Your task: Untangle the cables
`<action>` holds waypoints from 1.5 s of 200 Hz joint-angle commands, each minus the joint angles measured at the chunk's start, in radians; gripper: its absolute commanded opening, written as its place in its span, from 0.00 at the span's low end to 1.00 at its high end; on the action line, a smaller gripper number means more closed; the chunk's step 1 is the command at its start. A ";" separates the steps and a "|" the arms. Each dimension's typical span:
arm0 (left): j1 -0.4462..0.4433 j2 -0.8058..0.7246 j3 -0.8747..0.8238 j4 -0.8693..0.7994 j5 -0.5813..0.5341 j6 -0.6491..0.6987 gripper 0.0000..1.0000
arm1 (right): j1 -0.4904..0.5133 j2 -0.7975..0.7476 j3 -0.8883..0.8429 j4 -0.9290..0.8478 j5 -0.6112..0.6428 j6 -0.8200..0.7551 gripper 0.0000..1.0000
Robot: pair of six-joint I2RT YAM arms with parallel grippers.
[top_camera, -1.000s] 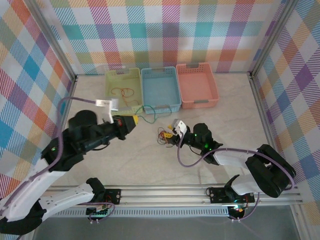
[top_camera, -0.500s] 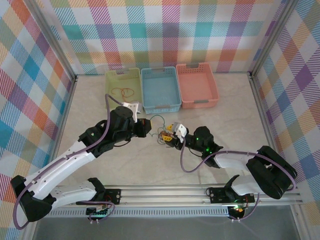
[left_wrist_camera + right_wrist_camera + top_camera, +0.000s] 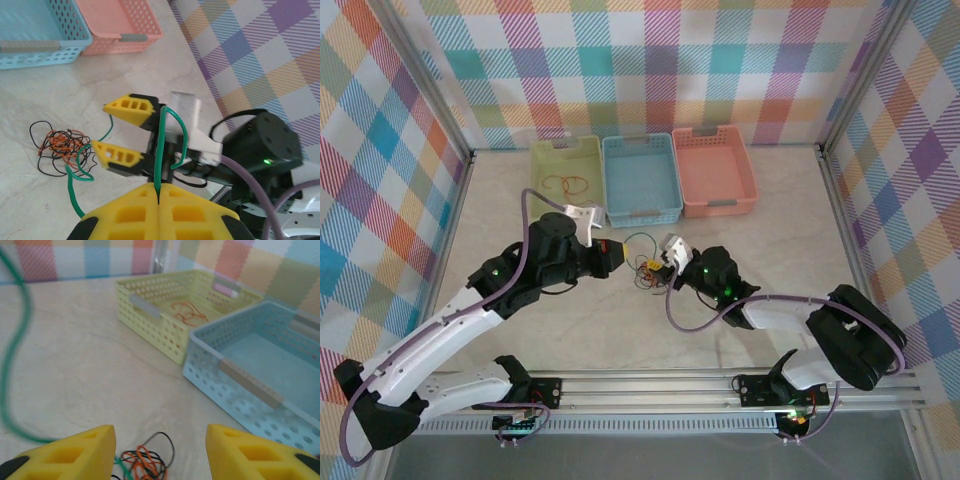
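Note:
The green cable loops into the tangle [image 3: 645, 274], so my left gripper should back away, then come to its near side and release.
The cables are a small tangle [image 3: 645, 274] of red-orange, black and green wires on the table between the arms. My left gripper [image 3: 617, 254] is shut on a green cable [image 3: 161, 145] that rises from its pads [image 3: 159, 187] and loops back down to the tangle [image 3: 60, 147]. My right gripper [image 3: 659, 264] stands open just right of the heap. In the right wrist view its gripper [image 3: 160, 456] straddles the near side of the tangle [image 3: 146, 463] without touching it. The green cable [image 3: 10, 345] curves blurred along the left edge there.
Three baskets stand at the back: yellow-green [image 3: 534, 165] with two loose orange cables [image 3: 566, 183] inside, blue [image 3: 640, 139], pink [image 3: 715, 133]. Metal frame rails run along both sides and the near edge. The right gripper's fingers [image 3: 129, 107] sit close in front of the left gripper.
My left arm swung in from the left with the green cable, which now loops slack by the tangle. My right gripper closed partway and stayed just right of the heap.

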 commanded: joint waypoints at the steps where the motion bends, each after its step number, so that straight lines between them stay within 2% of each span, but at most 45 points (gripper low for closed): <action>1: 0.007 -0.033 0.021 0.003 0.023 0.005 0.00 | 0.000 0.021 0.042 -0.069 0.045 0.021 0.50; 23: 0.006 -0.046 0.016 0.010 0.036 0.002 0.00 | 0.000 0.016 0.034 -0.053 0.020 0.021 0.44; 35: 0.006 -0.055 0.010 0.014 0.036 0.001 0.00 | -0.001 0.013 0.030 -0.046 0.021 0.024 0.36; 46: 0.007 -0.065 0.001 0.016 0.031 0.001 0.00 | -0.001 0.010 0.026 -0.038 0.023 0.030 0.25; 84: 0.007 -0.105 -0.046 0.021 0.030 -0.013 0.00 | -0.004 0.004 0.010 0.001 0.012 0.052 0.00; 128: 0.007 -0.206 -0.087 -0.022 -0.055 -0.008 0.00 | -0.036 -0.016 -0.018 0.047 0.040 0.137 0.00; 158: 0.008 -0.352 -0.169 -0.054 -0.201 -0.008 0.00 | -0.128 -0.026 -0.035 0.054 0.019 0.365 0.00; 187: 0.007 -0.489 -0.260 0.011 -0.178 -0.024 0.00 | -0.204 -0.024 -0.006 -0.051 0.029 0.534 0.00; 228: 0.008 -0.653 -0.323 0.065 -0.186 -0.036 0.00 | -0.253 -0.021 -0.008 -0.085 0.036 0.628 0.00; 268: 0.008 -0.652 -0.348 0.102 -0.157 -0.049 0.00 | -0.264 -0.019 0.000 -0.091 -0.005 0.638 0.00; 275: 0.007 -0.643 -0.345 0.096 -0.163 -0.050 0.00 | -0.264 -0.021 -0.002 -0.086 -0.010 0.635 0.07; 280: 0.008 -0.636 -0.344 0.091 -0.168 -0.050 0.00 | -0.265 -0.023 -0.004 -0.079 -0.017 0.627 0.08; 290: 0.009 -0.623 -0.339 0.078 -0.188 -0.050 0.00 | -0.265 -0.024 -0.009 -0.066 -0.031 0.618 0.07; 300: 0.009 -0.607 -0.334 0.064 -0.207 -0.051 0.00 | -0.265 -0.021 -0.008 -0.065 -0.040 0.614 0.01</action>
